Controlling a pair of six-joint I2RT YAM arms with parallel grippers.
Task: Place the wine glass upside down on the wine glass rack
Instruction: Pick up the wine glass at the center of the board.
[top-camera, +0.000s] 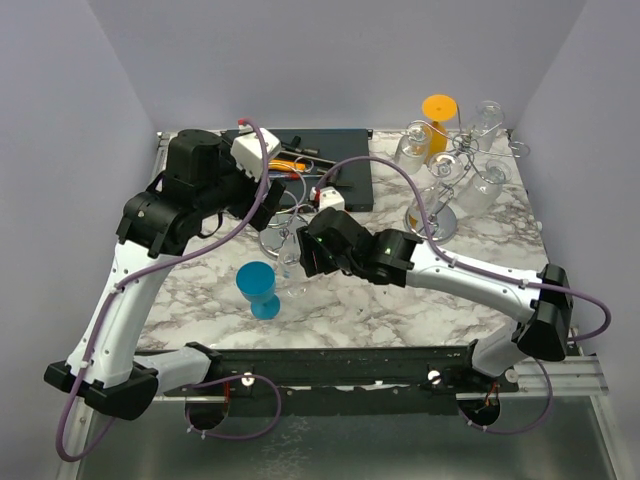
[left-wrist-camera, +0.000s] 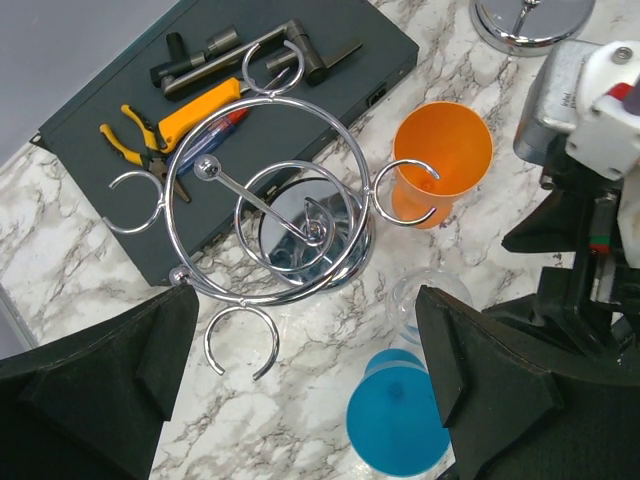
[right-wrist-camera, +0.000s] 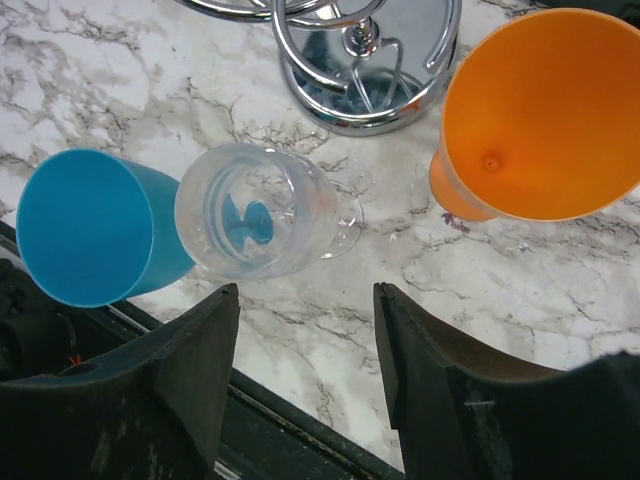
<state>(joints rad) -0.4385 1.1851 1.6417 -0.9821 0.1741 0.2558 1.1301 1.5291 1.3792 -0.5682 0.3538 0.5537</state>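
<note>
I need to move my right gripper toward the blue glass and down next, with one finger inside the clear glass's open rim (top-camera: 289, 253) (right-wrist-camera: 254, 220).
A clear wine glass (right-wrist-camera: 260, 210) stands upright on the marble table, beside a blue wine glass (right-wrist-camera: 90, 225) and an orange one (right-wrist-camera: 545, 110). An empty chrome rack (left-wrist-camera: 300, 215) with open ring hooks stands just behind them. My right gripper (right-wrist-camera: 305, 300) is open and empty, just on the near side of the clear glass. My left gripper (left-wrist-camera: 305, 330) is open and empty, hovering above the rack's near hook, with the clear glass (left-wrist-camera: 425, 300) and the blue glass (left-wrist-camera: 400, 420) by its right finger. In the top view the blue glass (top-camera: 258, 288) shows left of my right gripper (top-camera: 305, 262).
A second rack (top-camera: 450, 170) at the back right holds several clear glasses and an orange one (top-camera: 440, 108). A dark tool tray (left-wrist-camera: 120, 190) with pliers and a wrench lies behind the empty rack. The table's front rail (right-wrist-camera: 300, 440) runs well in front of my right gripper.
</note>
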